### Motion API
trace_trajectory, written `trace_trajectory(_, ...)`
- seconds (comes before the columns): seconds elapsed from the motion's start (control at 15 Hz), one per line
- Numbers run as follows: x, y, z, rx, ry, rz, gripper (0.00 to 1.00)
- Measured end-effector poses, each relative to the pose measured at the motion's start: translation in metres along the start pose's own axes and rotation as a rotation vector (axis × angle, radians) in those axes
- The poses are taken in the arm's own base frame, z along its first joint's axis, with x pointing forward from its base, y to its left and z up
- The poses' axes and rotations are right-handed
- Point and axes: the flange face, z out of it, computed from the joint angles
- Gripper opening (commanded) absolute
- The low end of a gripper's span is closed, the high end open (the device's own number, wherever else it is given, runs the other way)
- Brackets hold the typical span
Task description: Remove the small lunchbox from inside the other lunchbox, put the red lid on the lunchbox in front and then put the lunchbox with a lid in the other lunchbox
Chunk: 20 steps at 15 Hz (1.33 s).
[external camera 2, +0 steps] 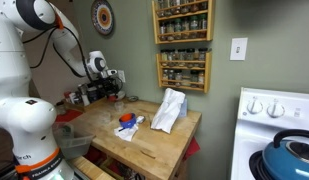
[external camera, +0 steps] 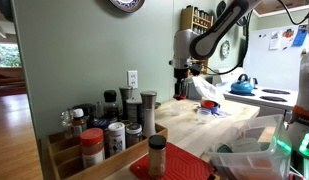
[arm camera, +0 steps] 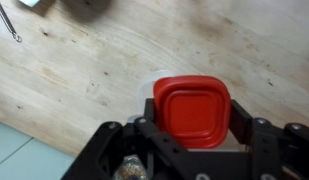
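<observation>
Next I should bring my gripper down, lining the red lid over the small lunchbox's whitish rim, and release the lid, since that rim peeks out below the lid's edge.
In the wrist view my gripper (arm camera: 194,118) is shut on the red lid (arm camera: 192,100), a flat red piece with rounded corners, one finger on each side of it. A whitish rim of the small lunchbox (arm camera: 157,84) shows just under the lid's edge. The lid does not sit on it but is held above it. The small lunchbox is on the wooden table (arm camera: 84,70). In both exterior views the gripper (external camera: 181,72) (external camera 2: 113,82) hangs a little above the table's far end. The other lunchbox is on the table, nearer the red-and-blue heap.
A white cloth (external camera 2: 169,108) (external camera: 206,90) and a small red-and-blue heap (external camera 2: 126,122) lie on the table. A blue kettle (external camera 2: 294,155) (external camera: 244,85) stands on the stove. Spice jars (external camera: 114,130) crowd one end. Wall spice racks (external camera 2: 182,40) hang behind.
</observation>
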Motion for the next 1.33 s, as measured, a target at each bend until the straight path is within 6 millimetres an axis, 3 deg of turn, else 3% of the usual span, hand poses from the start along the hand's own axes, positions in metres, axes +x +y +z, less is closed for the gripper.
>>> trace_trajectory(0.47, 0.007, 0.014, 0.034, 0.019, -0.039, -0.087, 0.45)
trace_trajectory(1.33, 0.022, 0.022, 0.049, 0.030, -0.030, -0.118, 0.45)
